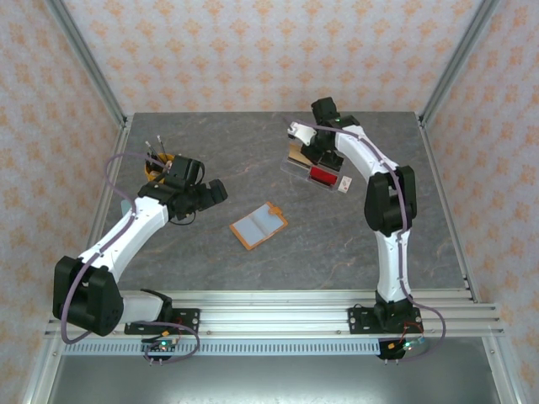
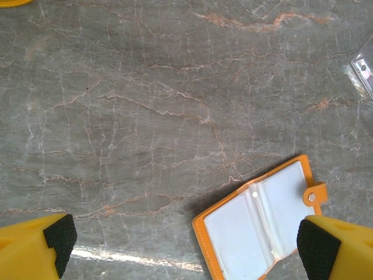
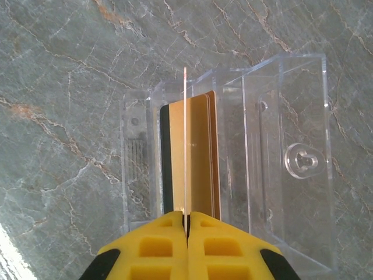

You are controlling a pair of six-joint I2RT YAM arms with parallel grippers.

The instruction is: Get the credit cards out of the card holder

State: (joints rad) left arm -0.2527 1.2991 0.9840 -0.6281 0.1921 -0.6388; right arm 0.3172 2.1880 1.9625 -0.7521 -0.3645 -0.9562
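The edge-on credit card lines up with the tan cards, so my right gripper will move down toward the slot (image 1: 299, 155) (image 3: 176, 154) beside the black card and let go of the credit card.
The orange card holder (image 1: 258, 224) lies open and flat mid-table, its pale lining up and the tab clasp on its right edge. In the left wrist view the card holder (image 2: 262, 227) reaches under the right fingertip (image 2: 317, 245). My left gripper (image 2: 186, 240) hovers open over it, nothing between its fingers; from above, the left gripper (image 1: 206, 198) is just left of the holder. My right gripper (image 3: 186, 217) is shut on a thin credit card (image 3: 185, 146) seen edge-on, standing in the clear tray (image 3: 291, 116) beside tan cards (image 3: 203, 151) and a black one (image 3: 165, 157).
The clear tray (image 1: 316, 168) sits at the back right, a red card (image 1: 322, 176) in it, with the right gripper (image 1: 301, 145) over its far end. An orange cup of pens (image 1: 158, 164) stands behind the left arm. A corner of the tray (image 2: 364, 67) shows at right.
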